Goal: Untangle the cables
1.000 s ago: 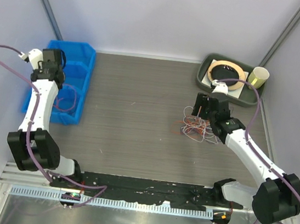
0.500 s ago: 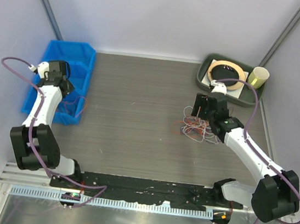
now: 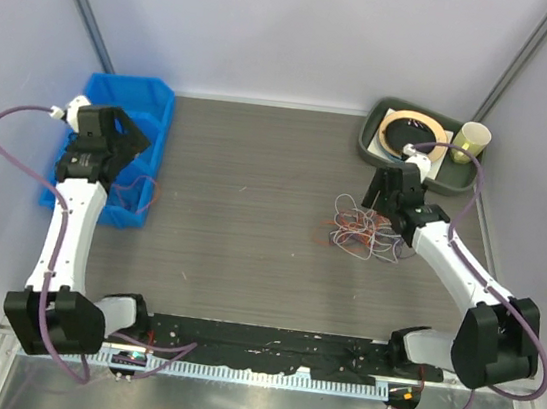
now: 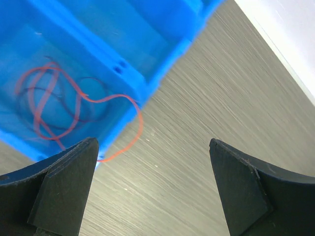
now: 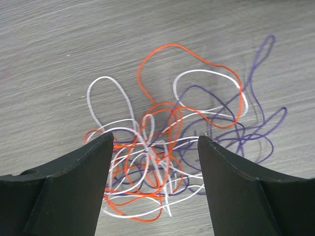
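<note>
My right gripper moves down next onto the orange-red cable, at the spot where its far loop meets the knot.
The cables (image 3: pixel 359 232) lie as a loose tangle of orange-red, white and purple wires (image 5: pixel 162 147) on the table right of centre. My right gripper (image 3: pixel 380 200) hovers just above them, open (image 5: pixel 153 138), with the knot showing between its fingers and nothing gripped. My left gripper (image 3: pixel 135 146) stands wide open (image 4: pixel 152 145) over the edge of the blue bin (image 4: pixel 98 49). One orange-red cable (image 4: pixel 44 98) lies in the bin with a dark wire, and a loop of it hangs over the rim (image 3: pixel 144 193) onto the table.
The blue bin (image 3: pixel 155 108) stands at the back left against the wall. At the back right a green tray (image 3: pixel 374 142) holds a ring-shaped roll (image 3: pixel 414 132), with a pale yellow cup (image 3: pixel 471 140) beside it. Walls close in both sides.
My left gripper has opened and dropped its cable into the bin, then swung toward the table. My right gripper has come down a little and shifted sideways over the tangle.
</note>
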`<state>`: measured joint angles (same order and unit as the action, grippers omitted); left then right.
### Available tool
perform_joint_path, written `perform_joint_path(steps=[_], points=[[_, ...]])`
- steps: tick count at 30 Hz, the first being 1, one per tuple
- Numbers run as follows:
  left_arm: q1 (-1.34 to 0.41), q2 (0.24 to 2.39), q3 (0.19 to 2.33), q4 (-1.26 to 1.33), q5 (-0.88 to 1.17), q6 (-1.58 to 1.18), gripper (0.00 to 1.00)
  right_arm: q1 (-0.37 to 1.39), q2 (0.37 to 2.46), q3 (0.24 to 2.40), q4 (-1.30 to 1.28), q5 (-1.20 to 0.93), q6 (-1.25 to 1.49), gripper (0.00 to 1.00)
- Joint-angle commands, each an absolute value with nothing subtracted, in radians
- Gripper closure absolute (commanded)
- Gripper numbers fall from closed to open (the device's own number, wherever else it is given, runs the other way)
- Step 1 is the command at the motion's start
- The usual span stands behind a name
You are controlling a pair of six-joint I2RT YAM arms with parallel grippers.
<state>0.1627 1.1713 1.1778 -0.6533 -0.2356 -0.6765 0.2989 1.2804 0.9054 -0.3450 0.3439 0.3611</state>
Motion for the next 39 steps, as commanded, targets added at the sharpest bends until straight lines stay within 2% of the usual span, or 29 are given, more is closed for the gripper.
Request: perform_joint_path(steps=[1, 3, 8, 11, 12, 14, 15, 17, 21, 25, 31, 39], points=[[-0.021, 1.209, 1.192, -0.606, -0.155, -0.657, 0.00, 0.198, 1.302, 0.933, -0.377, 0.278, 0.463, 0.25], [-0.142, 1.233, 1.200, -0.585, -0.155, -0.627, 0.00, 0.149, 1.336, 0.928, -0.391, 0.232, 0.482, 0.25], [-0.299, 1.337, 1.177, -0.499, -0.034, -0.615, 0.00, 0.133, 1.446, 0.942, -0.420, 0.102, 0.469, 0.30], [-0.392, 1.403, 1.138, -0.393, 0.090, -0.615, 0.00, 0.143, 1.499, 0.917, -0.431, 0.046, 0.503, 0.32], [-0.415, 1.425, 1.128, -0.324, 0.160, -0.606, 0.00, 0.146, 1.511, 0.913, -0.430, 0.023, 0.514, 0.36], [-0.475, 1.472, 1.114, -0.255, 0.240, -0.598, 0.00, 0.164, 1.560, 0.916, -0.402, -0.047, 0.512, 0.51], [-0.489, 1.533, 1.115, -0.205, 0.273, -0.600, 0.00, 0.173, 1.569, 0.920, -0.387, -0.078, 0.509, 0.73], [-0.524, 1.597, 1.140, -0.175, 0.348, -0.607, 0.00, 0.218, 1.580, 0.931, -0.329, -0.162, 0.503, 0.97], [-0.564, 1.716, 1.163, -0.118, 0.435, -0.617, 0.00, 0.268, 1.514, 0.942, -0.215, -0.300, 0.492, 0.99], [-0.581, 1.733, 1.105, -0.028, 0.508, -0.650, 0.00, 0.270, 1.439, 0.954, -0.137, -0.432, 0.494, 0.99], [-0.583, 1.683, 0.964, 0.141, 0.587, -0.704, 0.00, 0.273, 1.344, 0.953, -0.074, -0.451, 0.535, 0.99], [-0.629, 1.612, 0.847, 0.213, 0.496, -0.675, 0.00, 0.273, 1.335, 0.962, -0.069, -0.429, 0.604, 0.99]])
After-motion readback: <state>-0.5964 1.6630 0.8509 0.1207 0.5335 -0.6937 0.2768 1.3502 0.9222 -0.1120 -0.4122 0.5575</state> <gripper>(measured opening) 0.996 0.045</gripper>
